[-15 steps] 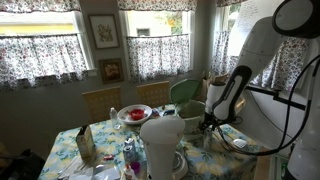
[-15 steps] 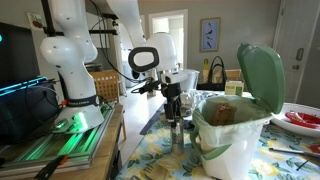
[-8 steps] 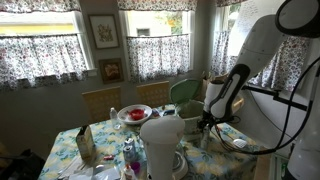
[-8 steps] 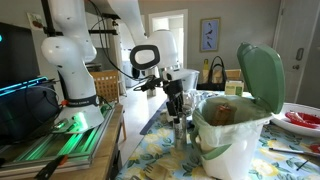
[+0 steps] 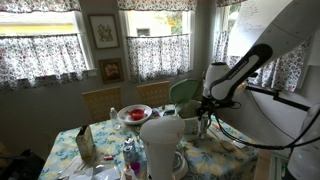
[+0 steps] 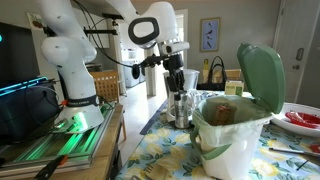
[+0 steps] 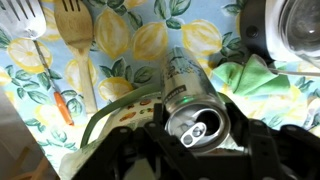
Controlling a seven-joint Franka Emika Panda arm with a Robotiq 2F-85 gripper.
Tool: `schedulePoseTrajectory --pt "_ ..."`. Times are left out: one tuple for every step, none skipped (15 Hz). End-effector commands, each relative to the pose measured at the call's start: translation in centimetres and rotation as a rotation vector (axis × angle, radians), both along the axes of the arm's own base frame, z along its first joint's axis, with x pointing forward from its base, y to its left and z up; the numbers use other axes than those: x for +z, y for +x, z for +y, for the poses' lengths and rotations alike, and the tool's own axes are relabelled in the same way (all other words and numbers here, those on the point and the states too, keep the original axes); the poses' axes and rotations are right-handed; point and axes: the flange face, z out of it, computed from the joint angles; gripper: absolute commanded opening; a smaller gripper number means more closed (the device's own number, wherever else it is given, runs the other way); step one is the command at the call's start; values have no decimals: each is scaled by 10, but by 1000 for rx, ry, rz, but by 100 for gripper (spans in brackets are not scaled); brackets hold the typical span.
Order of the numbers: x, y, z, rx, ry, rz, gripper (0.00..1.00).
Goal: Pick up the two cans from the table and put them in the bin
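I need to lift the silver can [image 6: 181, 106] in my gripper next, carry it over the pale bin's opening [image 6: 229, 109] and tilt it to let go. The can hangs low beside the bin's rim.
My gripper [image 7: 197, 128] is shut on a silver can [image 7: 190, 100] that stands upright between the jaws, its opened top facing the wrist camera. The can hangs above the table [image 7: 130, 40] with its flowered cloth. In an exterior view the gripper [image 6: 180, 98] holds the can [image 6: 181, 106] just beside the pale bin [image 6: 232, 135], whose green lid [image 6: 262, 75] stands open. From the opposite side the gripper [image 5: 205, 122] is in front of the white coffee maker, to the left of the bin [image 5: 184, 93].
A wooden fork [image 7: 68, 30] and a metal spatula [image 7: 30, 15] lie on the cloth, with a green cloth [image 7: 250, 75] and the glass carafe of a white coffee maker [image 7: 295, 25] near the can. A tall white coffee maker [image 5: 160, 140], a carton [image 5: 85, 143] and a red bowl in a white bowl stand on the table.
The jaws closed on the can near the tabletop, then the arm rose and lifted the can clear of the cloth beside the bin.
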Motion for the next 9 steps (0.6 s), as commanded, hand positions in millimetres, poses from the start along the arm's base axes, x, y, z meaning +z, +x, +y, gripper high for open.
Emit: schedulePoseTrajectory --pt "50 -11 8 -31 0 11 38" --pt "62 -12 6 -45 -9 7 38" --pt "74 -12 3 -59 -17 0 38" --pt "86 -14 -1 -72 -27 -8 38" --pt "98 -15 -5 -88 -43 -21 38" --pt "109 -15 -10 -99 -51 -36 38" --pt "117 -15 -15 -106 -65 -54 38" --pt "127 -16 -20 -115 -81 -72 38" --pt "135 -17 -26 -127 -91 -88 38"
